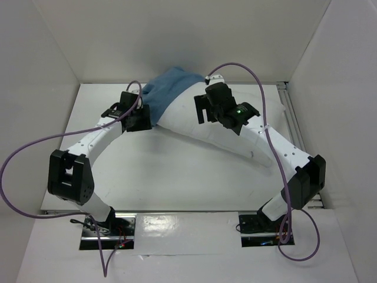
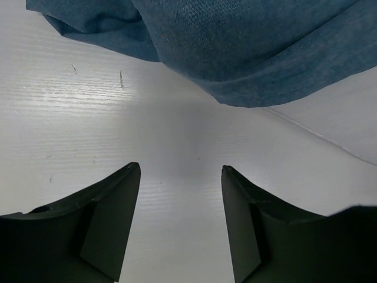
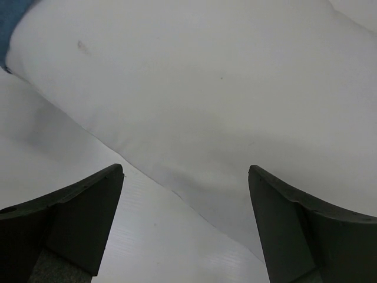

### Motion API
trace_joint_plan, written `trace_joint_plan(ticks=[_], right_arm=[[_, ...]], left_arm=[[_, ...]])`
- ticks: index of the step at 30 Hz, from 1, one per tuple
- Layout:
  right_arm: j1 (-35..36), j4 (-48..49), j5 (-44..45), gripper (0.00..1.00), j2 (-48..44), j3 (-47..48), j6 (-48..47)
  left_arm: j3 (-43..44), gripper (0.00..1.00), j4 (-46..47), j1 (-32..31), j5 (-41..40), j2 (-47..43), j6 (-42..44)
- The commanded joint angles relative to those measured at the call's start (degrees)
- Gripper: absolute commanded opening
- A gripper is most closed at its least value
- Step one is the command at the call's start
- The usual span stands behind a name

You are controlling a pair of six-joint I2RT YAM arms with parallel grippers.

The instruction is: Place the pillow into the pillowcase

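Observation:
The fold of the pillowcase's near edge is ahead of the left gripper's fingers, and the left gripper will next go down and move toward the pillow [image 1: 203, 131], onto that fold.
The white pillow [image 1: 203, 131] lies slantwise from the far middle of the table towards the right. Its far end is under or inside the blue pillowcase [image 1: 168, 88]; I cannot tell which. My left gripper [image 1: 146, 117] is open and empty, just left of the pillowcase's near edge. In the left wrist view [image 2: 181, 172] the pillowcase [image 2: 247, 47] hangs ahead and the pillow [image 2: 347, 112] shows at the right. My right gripper [image 1: 201, 112] is open and empty above the pillow. The right wrist view [image 3: 185, 172] shows the pillow [image 3: 224, 88] and a blue corner of the pillowcase [image 3: 10, 23].
White walls enclose the table on the left, back and right. A metal rail [image 1: 293, 121] runs along the right edge. Purple cables [image 1: 23, 150] loop off both arms. The right arm's forearm [image 1: 277, 147] lies over the pillow's near end.

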Motion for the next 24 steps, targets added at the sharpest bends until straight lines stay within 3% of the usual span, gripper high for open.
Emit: trace_joint_plan(ticks=[1, 11, 15, 24], right_arm=[[0.1, -1.1, -0.3, 0.94, 1.3, 4.5, 1.0], [0.1, -0.3, -2.5, 0.97, 1.9, 3.4, 1.0], [0.1, -0.9, -3.1, 0.97, 1.9, 3.4, 0.5], [0.1, -2.0, -2.0, 0.98, 0.8, 2.9, 0.0]], left_arm=[[-1.8, 0.70, 3.9, -1.4, -1.6, 0.5, 2.7], [-1.3, 0.73, 9.9, -5.9, -11.1, 6.7, 2.9], [-0.7, 0.68, 11.9, -5.9, -18.2, 9.4, 2.2], [2.4, 0.62, 15.5, -4.7, -12.1, 12.5, 4.9]])
